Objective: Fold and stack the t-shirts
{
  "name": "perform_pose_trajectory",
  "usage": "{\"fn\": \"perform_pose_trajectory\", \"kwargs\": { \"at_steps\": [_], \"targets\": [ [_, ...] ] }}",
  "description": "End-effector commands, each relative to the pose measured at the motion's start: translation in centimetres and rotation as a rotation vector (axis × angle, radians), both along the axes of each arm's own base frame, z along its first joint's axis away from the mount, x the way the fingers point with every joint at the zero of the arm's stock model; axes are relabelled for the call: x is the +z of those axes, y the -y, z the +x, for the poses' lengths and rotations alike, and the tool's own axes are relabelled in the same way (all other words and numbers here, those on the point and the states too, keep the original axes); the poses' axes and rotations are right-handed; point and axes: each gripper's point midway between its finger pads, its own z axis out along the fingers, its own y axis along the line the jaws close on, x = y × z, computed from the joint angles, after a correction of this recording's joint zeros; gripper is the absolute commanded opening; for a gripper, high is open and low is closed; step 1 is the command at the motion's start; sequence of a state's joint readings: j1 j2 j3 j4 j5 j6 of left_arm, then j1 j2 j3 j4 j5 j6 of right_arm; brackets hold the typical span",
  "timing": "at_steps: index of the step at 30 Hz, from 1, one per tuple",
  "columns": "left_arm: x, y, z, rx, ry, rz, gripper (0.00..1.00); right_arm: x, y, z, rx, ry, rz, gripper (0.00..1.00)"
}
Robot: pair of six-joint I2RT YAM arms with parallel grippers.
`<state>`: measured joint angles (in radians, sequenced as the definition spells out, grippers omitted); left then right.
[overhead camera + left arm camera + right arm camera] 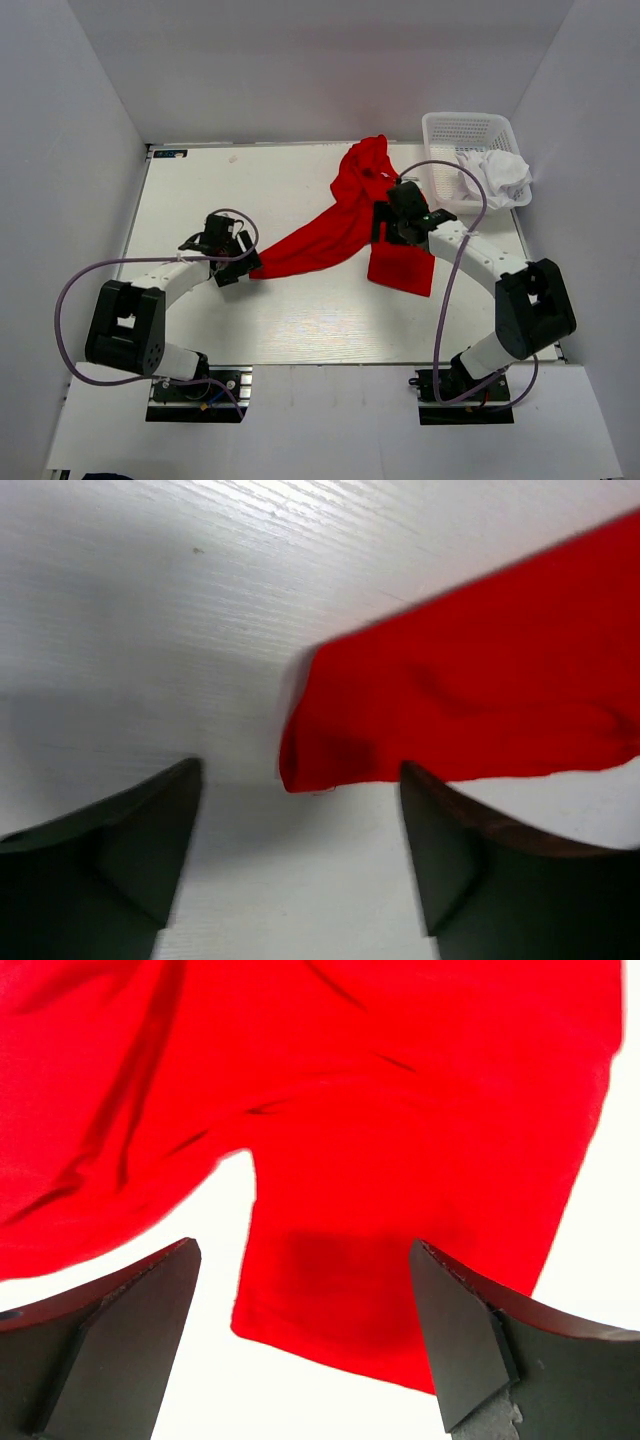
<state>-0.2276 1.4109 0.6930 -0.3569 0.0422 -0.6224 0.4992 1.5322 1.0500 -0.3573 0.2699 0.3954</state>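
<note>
The red t-shirt sleeve's flat near corner lies below my right gripper, which goes right in the top view, back and down onto it next.
The red t-shirt (340, 225) lies crumpled and stretched across the table's middle, from the back centre down to the left. One end of the red t-shirt (470, 690) lies just in front of my left gripper (243, 262), which is open and empty at the shirt's lower left tip. My right gripper (395, 222) is open above a flat sleeve (340, 1280) of the shirt, with cloth between the spread fingers but not held. The white t-shirt (497, 175) is bunched in and over the basket at the back right.
A white plastic mesh basket (455, 135) stands at the back right corner. White walls enclose the table on the left, back and right. A purple cable loops from each arm.
</note>
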Motion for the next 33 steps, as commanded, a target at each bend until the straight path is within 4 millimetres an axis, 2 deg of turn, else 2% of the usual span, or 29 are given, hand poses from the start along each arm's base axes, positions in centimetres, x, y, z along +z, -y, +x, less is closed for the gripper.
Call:
{"fn": "perform_pose_trajectory", "kwargs": {
  "at_steps": [1, 4, 5, 6, 8, 12, 14, 16, 18, 20, 22, 26, 27, 31, 33],
  "targets": [
    [-1.0, -0.3, -0.1, 0.015, -0.031, 0.025, 0.81, -0.1, 1.7, -0.1, -0.132, 0.017, 0.015, 0.9],
    [-1.0, 0.1, 0.1, 0.015, -0.033, 0.02, 0.64, 0.0, 2.6, -0.8, -0.16, 0.02, 0.014, 0.9],
    [-1.2, 0.1, 0.0, 0.015, -0.041, 0.022, 0.53, 0.2, 3.1, -0.7, -0.187, 0.031, 0.013, 0.9],
    [-1.2, 0.1, 0.0, 0.015, -0.042, 0.022, 0.48, 0.3, 3.6, -0.8, -0.203, 0.039, 0.004, 0.9],
    [-0.9, 0.5, -0.3, -0.01, -0.03, 0.015, 0.44, -0.1, 4.4, -1.2, -0.229, 0.028, -0.013, 0.9],
    [-1.0, 1.8, -0.6, -0.068, -0.019, -0.036, 0.44, -1.0, 5.9, -2.1, -0.284, -0.009, -0.054, 0.9],
    [-1.7, 2.5, -1.1, -0.092, -0.051, -0.05, 0.39, -1.4, 6.6, -2.6, -0.303, -0.034, -0.069, 0.9],
    [-2.3, 2.7, -1.5, -0.104, -0.067, -0.032, 0.25, -1.7, 7.6, -3.4, -0.326, -0.064, -0.091, 0.9],
    [-2.6, 2.2, -1.9, -0.083, -0.1, -0.005, 0.0, -2.0, 8.7, -4.2, -0.372, -0.086, -0.105, 0.9],
    [-2.2, 1.6, -1.7, -0.058, -0.092, 0.022, 0.0, -2.5, 9.3, -5.1, -0.376, -0.123, -0.106, 0.9],
    [-1.3, 1.6, -1.0, -0.053, -0.057, 0.021, 0.0, -3.0, 8.7, -6.0, -0.322, -0.158, -0.08, 0.9],
    [0.7, 1.9, -0.4, -0.057, 0.005, 0.012, 0.0, -4.8, 8.7, -7.7, -0.296, -0.247, -0.07, 0.89],
    [1.1, 1.9, -0.5, -0.057, 0.014, 0.009, 0.0, -5.8, 8.6, -8.8, -0.295, -0.292, -0.062, 0.88],
    [1.9, 2.2, -0.4, -0.054, 0.034, -0.012, 0.0, -7.8, 9.6, -9.7, -0.337, -0.323, -0.073, 0.85],
    [1.6, 1.8, -0.8, -0.048, 0.014, 0.003, 0.0, -8.3, 9.4, -9.0, -0.341, -0.312, -0.047, 0.82]
  ]
}}
